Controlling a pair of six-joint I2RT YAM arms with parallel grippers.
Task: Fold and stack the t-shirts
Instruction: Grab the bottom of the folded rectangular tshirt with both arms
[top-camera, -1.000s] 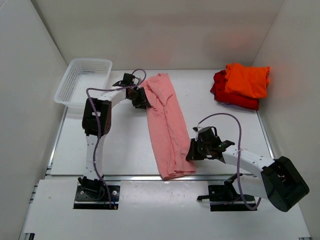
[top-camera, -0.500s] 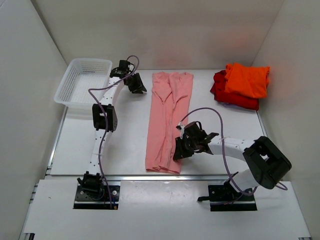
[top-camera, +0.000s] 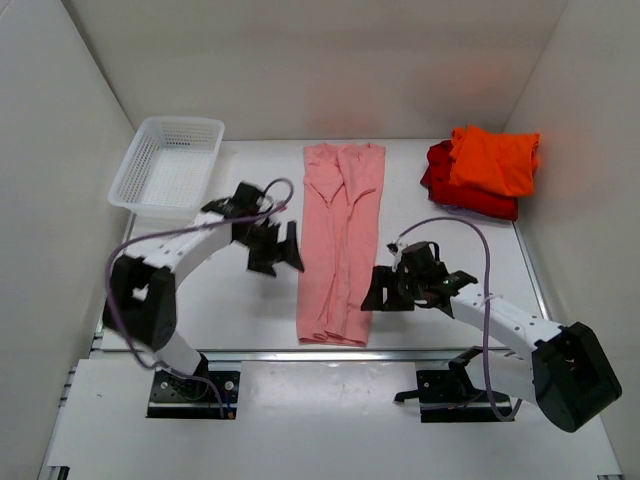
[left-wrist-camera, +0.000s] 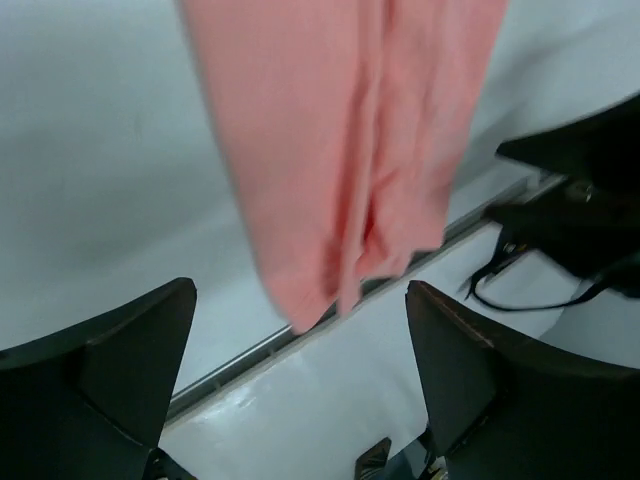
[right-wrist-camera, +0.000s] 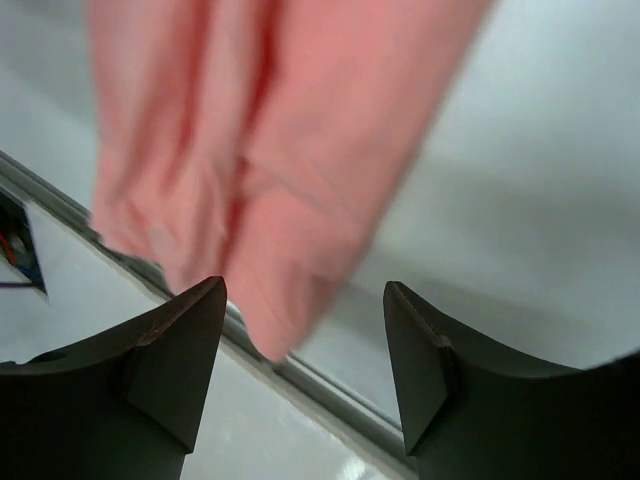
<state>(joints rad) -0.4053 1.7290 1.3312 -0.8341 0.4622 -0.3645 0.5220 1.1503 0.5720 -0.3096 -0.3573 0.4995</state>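
Note:
I will next move my left gripper back and down onto the pink t-shirt's near corner (top-camera: 302, 338) (left-wrist-camera: 300, 318), which is below and back from it, because the pink t-shirt still lies full-length.
A salmon-pink t-shirt (top-camera: 338, 240) lies folded into a long narrow strip down the middle of the table; it also shows blurred in the left wrist view (left-wrist-camera: 350, 150) and the right wrist view (right-wrist-camera: 270, 150). A folded orange t-shirt (top-camera: 493, 158) rests on a folded red t-shirt (top-camera: 450, 190) at the back right. My left gripper (top-camera: 282, 250) hovers just left of the pink strip, open and empty (left-wrist-camera: 300, 330). On the strip's right side, near its lower end, my right gripper (top-camera: 378, 292) is also open with nothing between its fingers (right-wrist-camera: 305, 330).
A white mesh basket (top-camera: 168, 165) stands at the back left. A metal rail (top-camera: 300, 352) marks the near edge of the table. White walls close in the left, right and back sides.
Both grippers have let go of the pink t-shirt and opened. The left arm swung from the back toward the middle left of the strip. The right gripper rose a little.

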